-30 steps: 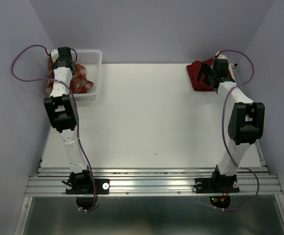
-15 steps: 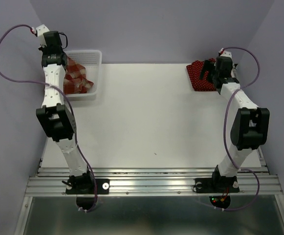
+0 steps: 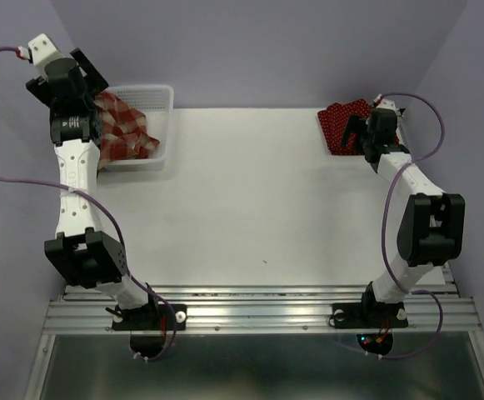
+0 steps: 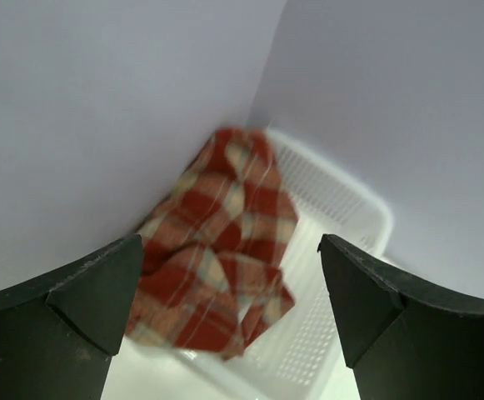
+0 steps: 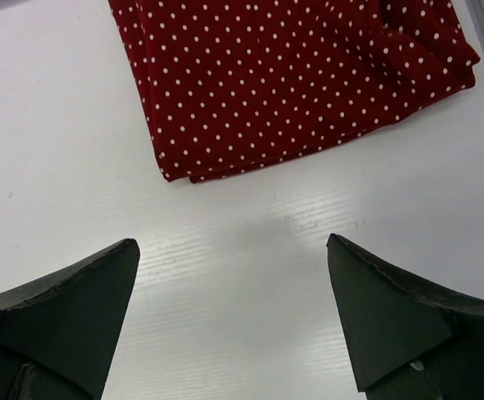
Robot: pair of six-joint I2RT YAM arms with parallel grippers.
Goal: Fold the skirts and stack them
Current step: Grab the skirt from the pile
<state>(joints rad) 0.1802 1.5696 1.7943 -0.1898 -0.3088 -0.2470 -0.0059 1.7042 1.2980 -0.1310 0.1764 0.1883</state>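
The plaid skirt lies in the basket far below my open fingers, so next I need to lower my left gripper beside the basket's side to the plaid skirt's raised fold point(image 3: 121, 132) point(image 4: 203, 252).
The red-and-cream plaid skirt point(image 3: 123, 132) is bunched in the white mesh basket point(image 3: 165, 93) at the far left corner. In the left wrist view the plaid skirt point(image 4: 221, 250) looks blurred and drapes over the basket point(image 4: 350, 204) edge nearest the wall. My left gripper point(image 3: 90, 77) hovers high above it by the left wall, open, with nothing between its fingers point(image 4: 83, 300). Dark red polka-dot cloth point(image 3: 338, 125) lies folded flat at the far right. My right gripper point(image 3: 356, 135) stands open just short of that folded cloth point(image 5: 291, 75), above bare table.
The white table point(image 3: 250, 192) runs between basket and folded cloth. Purple walls close in the back and both sides. A metal rail point(image 3: 258, 304) with both arm bases crosses the near edge. Cables loop off each wrist.
My left gripper rose and swung further left over the basket, then opened, letting go of the plaid skirt. The right gripper drew back slightly from the polka-dot cloth, still open.
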